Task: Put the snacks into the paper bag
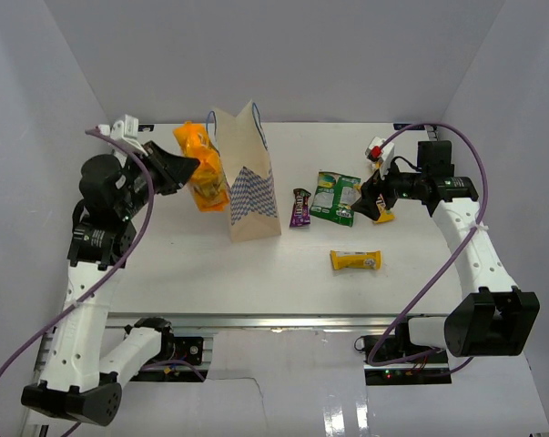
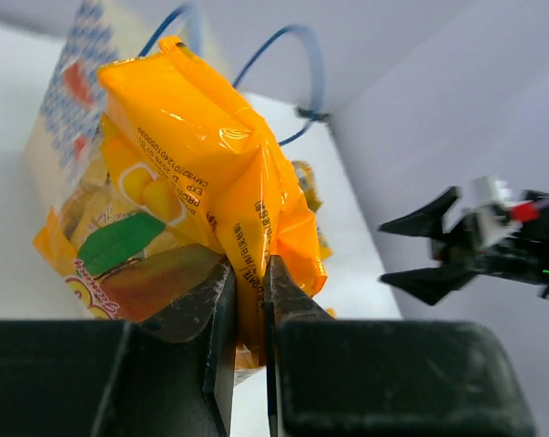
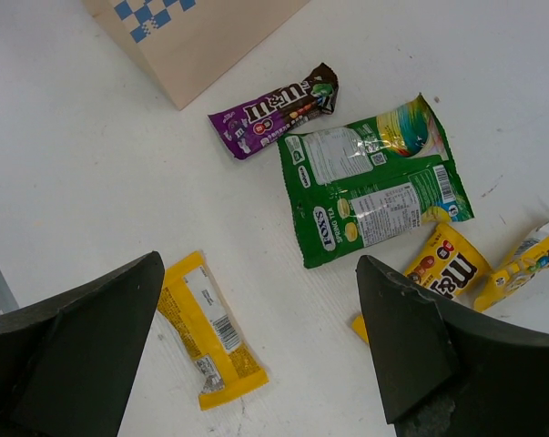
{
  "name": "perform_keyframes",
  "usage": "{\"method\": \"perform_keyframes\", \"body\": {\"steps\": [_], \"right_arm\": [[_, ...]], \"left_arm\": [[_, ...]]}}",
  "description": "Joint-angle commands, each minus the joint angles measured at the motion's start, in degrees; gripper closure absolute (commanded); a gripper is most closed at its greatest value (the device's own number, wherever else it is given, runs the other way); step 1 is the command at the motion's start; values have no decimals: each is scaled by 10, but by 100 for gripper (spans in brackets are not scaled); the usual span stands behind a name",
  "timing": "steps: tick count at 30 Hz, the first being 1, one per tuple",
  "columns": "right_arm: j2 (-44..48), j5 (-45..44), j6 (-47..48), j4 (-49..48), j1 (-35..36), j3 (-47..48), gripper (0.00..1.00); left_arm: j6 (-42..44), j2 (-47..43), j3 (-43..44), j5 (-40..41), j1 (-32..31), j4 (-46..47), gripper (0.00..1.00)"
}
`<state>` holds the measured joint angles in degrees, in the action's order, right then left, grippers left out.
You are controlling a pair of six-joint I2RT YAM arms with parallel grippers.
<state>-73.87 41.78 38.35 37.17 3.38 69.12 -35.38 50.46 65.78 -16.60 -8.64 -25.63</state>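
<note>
Next, my left gripper lifts over the paper bag's opening (image 1: 241,139), to its right in the top view, then dips and releases, since the snack hangs outside.
The paper bag (image 1: 252,187) stands upright left of the table's middle; its checkered side (image 2: 69,100) lies behind the snack in the left wrist view. My left gripper (image 1: 188,167) is shut on an orange-yellow snack bag (image 1: 203,169) (image 2: 201,164), held in the air just left of the paper bag's top. The fingers (image 2: 288,296) pinch a gathered fold at its middle. On the table lie a purple bar (image 3: 274,109), a green-white pouch (image 3: 374,182), a yellow bar (image 3: 210,332) and a yellow M&M's packet (image 3: 442,269). My right gripper (image 3: 260,262) hovers open above these, holding nothing.
Another small yellow packet (image 3: 529,264) lies at the right edge of the right wrist view. White walls enclose the table on the left, back and right. The bag's blue cord handles (image 2: 292,55) stick up above its opening.
</note>
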Motion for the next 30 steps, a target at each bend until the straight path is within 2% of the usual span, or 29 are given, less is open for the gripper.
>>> {"method": "perform_keyframes", "body": {"steps": [1,6,14,23,30], "right_arm": [[17,8,1,-9,-2,13,8],[23,8,1,-10,-3,3,8],[30,4,0,-15,-3,-4,8],[35,1,1,-15,-4,-15,8],[35,3,1,-15,-4,-20,8]], "left_arm": [[34,32,129,-91,1,73,100],[29,119,265,-135,0,77,100],[19,254,379,-165,-10,106,100],[47,310,354,-153,-25,127,100],[95,312,303,-113,-32,123,100]]}}
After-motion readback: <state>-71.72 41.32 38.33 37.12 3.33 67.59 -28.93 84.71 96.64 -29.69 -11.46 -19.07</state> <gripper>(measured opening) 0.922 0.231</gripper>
